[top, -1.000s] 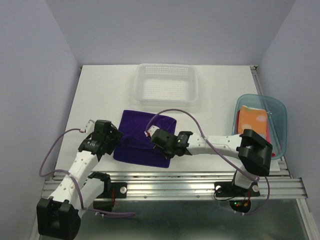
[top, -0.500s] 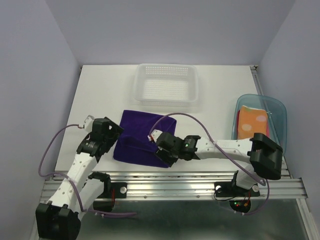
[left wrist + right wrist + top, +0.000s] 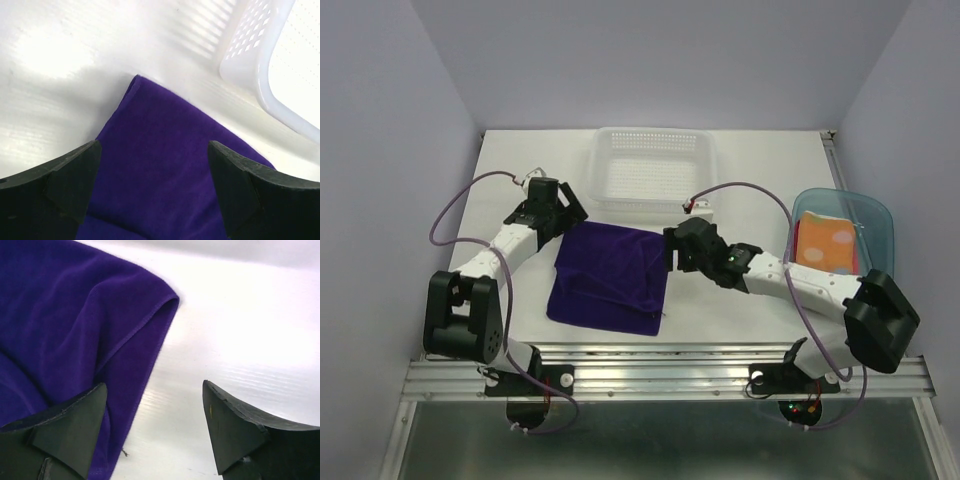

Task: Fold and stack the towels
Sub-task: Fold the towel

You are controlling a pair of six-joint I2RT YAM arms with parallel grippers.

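Note:
The purple towel's far corner (image 3: 576,226) (image 3: 138,87) near the basket lies flat below my left gripper, so the gripper will next go down onto it and close its open fingers.
The dark purple towel (image 3: 610,275) lies folded flat on the white table, near the middle. My left gripper (image 3: 563,214) hovers open over its far left corner; in the left wrist view the purple cloth (image 3: 165,165) fills the gap between the black fingers (image 3: 65,180), untouched. My right gripper (image 3: 672,250) stands open at the far right corner; there one finger (image 3: 65,430) is over the towel's edge (image 3: 65,325) and the other is over bare table. An orange polka-dot towel (image 3: 825,245) lies folded in the teal tray (image 3: 876,215).
A white perforated basket (image 3: 650,170) stands just beyond the purple towel, its rim (image 3: 260,65) close to the left gripper. The teal tray sits at the right edge. A metal rail (image 3: 650,365) runs along the table's near edge.
Both arms have swung from the towel's near half out to its far corners. Both grippers have opened wide, and the purple towel now lies flat and free.

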